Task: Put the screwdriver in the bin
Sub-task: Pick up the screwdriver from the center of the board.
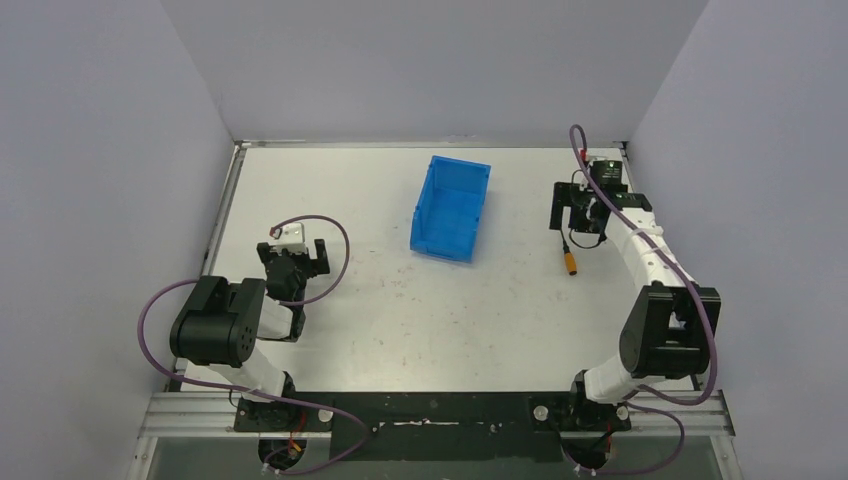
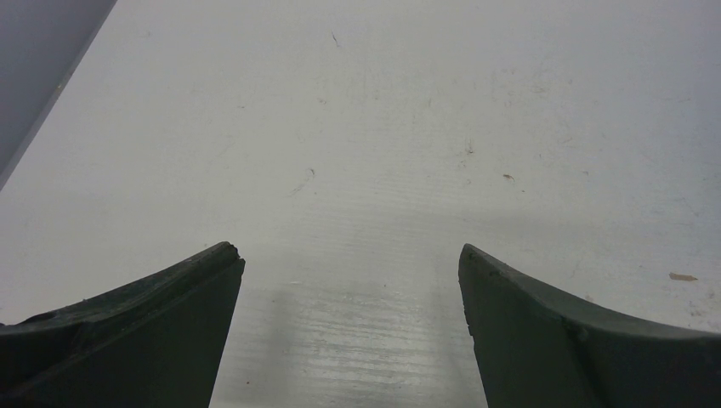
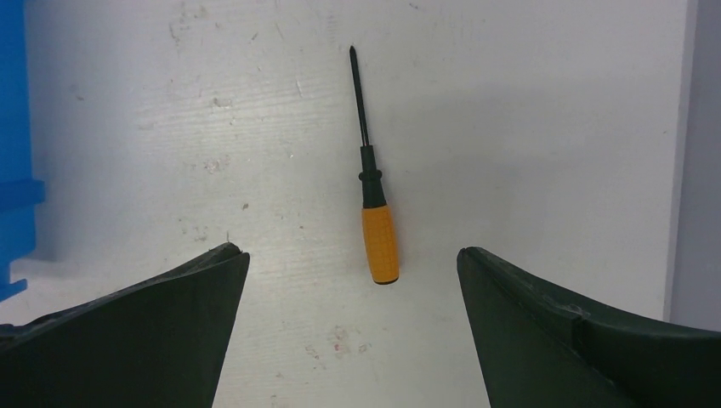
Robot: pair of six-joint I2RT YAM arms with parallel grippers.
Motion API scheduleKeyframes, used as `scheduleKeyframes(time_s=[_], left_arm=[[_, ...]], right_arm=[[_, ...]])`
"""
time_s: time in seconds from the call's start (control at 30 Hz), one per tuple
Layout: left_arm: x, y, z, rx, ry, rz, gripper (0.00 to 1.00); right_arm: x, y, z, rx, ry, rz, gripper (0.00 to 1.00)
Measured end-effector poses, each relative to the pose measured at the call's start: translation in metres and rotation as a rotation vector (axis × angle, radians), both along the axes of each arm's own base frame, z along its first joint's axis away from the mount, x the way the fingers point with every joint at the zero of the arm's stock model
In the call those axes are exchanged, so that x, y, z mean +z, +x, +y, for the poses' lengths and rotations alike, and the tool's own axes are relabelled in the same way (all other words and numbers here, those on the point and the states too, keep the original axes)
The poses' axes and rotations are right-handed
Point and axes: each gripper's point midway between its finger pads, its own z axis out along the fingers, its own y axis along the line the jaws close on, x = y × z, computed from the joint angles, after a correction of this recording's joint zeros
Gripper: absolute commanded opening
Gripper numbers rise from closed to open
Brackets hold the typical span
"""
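Observation:
Next, my right gripper lowers toward the tabletop and closes on the orange handle's end by the screwdriver's black stem, since the screwdriver (image 3: 375, 219) lies flat below its open fingers.
The screwdriver (image 3: 375, 219) lies flat on the white table, orange handle toward me and thin black shaft pointing away. In the top view its handle (image 1: 572, 264) shows just below my right gripper (image 1: 578, 218), which hangs above it. My right gripper (image 3: 350, 253) is open, the fingers wide either side of the handle's end and touching nothing. The blue bin (image 1: 452, 208) stands at the table's middle back, left of the screwdriver; its wall (image 3: 12, 127) shows at the left edge of the right wrist view. My left gripper (image 1: 295, 258) is open and empty over bare table (image 2: 366, 153).
Grey walls close the table (image 1: 400, 320) on the left, back and right. The table's right edge and the wall (image 3: 701, 153) run close beside the screwdriver. Purple cables loop around both arms. Bare table lies between the bin and the screwdriver.

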Motion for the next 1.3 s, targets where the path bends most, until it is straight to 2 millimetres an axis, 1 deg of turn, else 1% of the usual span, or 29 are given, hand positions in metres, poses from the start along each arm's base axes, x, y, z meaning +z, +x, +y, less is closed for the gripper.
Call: scheduleKeyframes(time_s=[0.13, 0.23, 0.43, 0.53, 0.67, 0.8, 0.87, 0.93, 1.1, 1.13, 1.2, 1.3], left_arm=[[0.000, 0.000, 0.000, 0.000, 0.000, 0.000, 0.97], [0.000, 0.000, 0.000, 0.000, 0.000, 0.000, 0.97], [0.000, 0.000, 0.000, 0.000, 0.000, 0.000, 0.97], [0.000, 0.000, 0.000, 0.000, 0.000, 0.000, 0.97], [0.000, 0.000, 0.000, 0.000, 0.000, 0.000, 0.97], [0.000, 0.000, 0.000, 0.000, 0.000, 0.000, 0.97], [0.000, 0.000, 0.000, 0.000, 0.000, 0.000, 0.97], [0.000, 0.000, 0.000, 0.000, 0.000, 0.000, 0.97], [0.000, 0.000, 0.000, 0.000, 0.000, 0.000, 0.97], [0.000, 0.000, 0.000, 0.000, 0.000, 0.000, 0.97], [0.000, 0.000, 0.000, 0.000, 0.000, 0.000, 0.97], [0.000, 0.000, 0.000, 0.000, 0.000, 0.000, 0.97]], right_arm=[[-0.026, -0.004, -0.001, 0.016, -0.009, 0.091, 0.98], [-0.052, -0.006, -0.001, 0.024, -0.011, 0.174, 0.97], [-0.089, -0.009, -0.002, 0.038, -0.013, 0.286, 0.96], [-0.102, -0.010, -0.002, 0.041, -0.012, 0.327, 0.94], [-0.110, -0.009, -0.003, 0.040, -0.011, 0.348, 0.89], [-0.115, -0.009, -0.006, 0.034, -0.009, 0.364, 0.75], [-0.119, -0.010, -0.008, 0.030, -0.005, 0.377, 0.65], [-0.124, -0.012, -0.009, 0.026, 0.013, 0.388, 0.52], [-0.125, -0.011, -0.007, 0.031, 0.033, 0.385, 0.21], [-0.125, -0.011, -0.007, 0.032, 0.035, 0.385, 0.16], [-0.125, -0.011, -0.007, 0.032, 0.034, 0.386, 0.09], [-0.125, -0.011, -0.007, 0.030, 0.033, 0.385, 0.04]])
